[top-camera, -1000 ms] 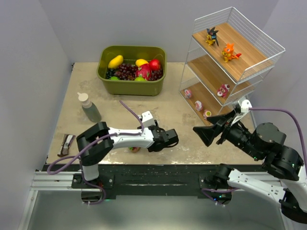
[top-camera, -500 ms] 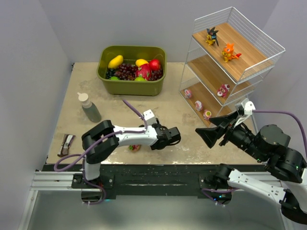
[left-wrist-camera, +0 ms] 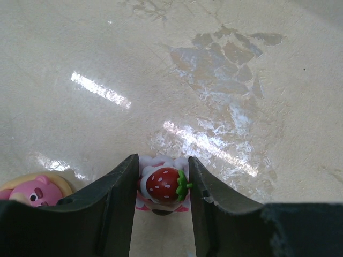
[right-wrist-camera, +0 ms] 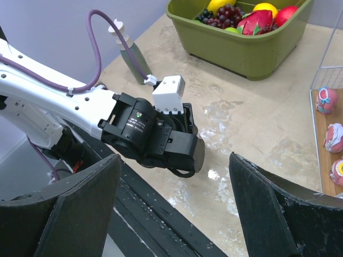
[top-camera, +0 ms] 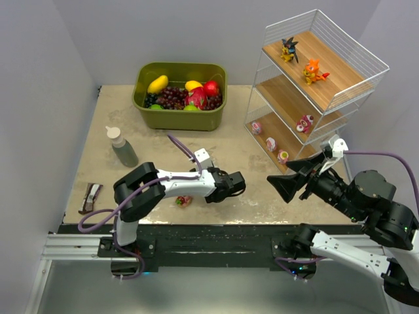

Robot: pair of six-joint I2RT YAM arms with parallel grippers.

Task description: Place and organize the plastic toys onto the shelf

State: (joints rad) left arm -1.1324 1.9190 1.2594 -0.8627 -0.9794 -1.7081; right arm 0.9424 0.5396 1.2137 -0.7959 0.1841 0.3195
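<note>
The left gripper lifts the strawberry-topped toy up and outward onto the shelf's middle board (top-camera: pixel 285 101) next to release it. Bare wood lies open beside the pink toy there.
In the left wrist view a small strawberry-topped toy (left-wrist-camera: pixel 163 184) stands on the table between the fingers of my left gripper (left-wrist-camera: pixel 162 161), which press against both its sides. A pink bear toy (left-wrist-camera: pixel 32 194) lies just to the left of that gripper (top-camera: pixel 232 186), and in the top view it (top-camera: pixel 183 201) is near the front edge. The white wire shelf (top-camera: pixel 327 39) at the right holds a dark spiky toy (top-camera: pixel 289 48), an orange toy (top-camera: pixel 312 70) and several pink ones (top-camera: pixel 304 123) lower down. My right gripper (top-camera: pixel 281 186) hovers open and empty, facing the left one.
An olive-green bin (top-camera: pixel 180 116) of fruit sits at the back. A small bottle (top-camera: pixel 121 147) stands at the left, and a dark tool (top-camera: pixel 90 196) lies at the table's left front edge. The black front rail (right-wrist-camera: pixel 161 225) runs under my left arm (right-wrist-camera: pixel 174 160).
My left gripper slid slightly right and its fingers closed in on the strawberry toy. The right gripper shifted a little, still open.
</note>
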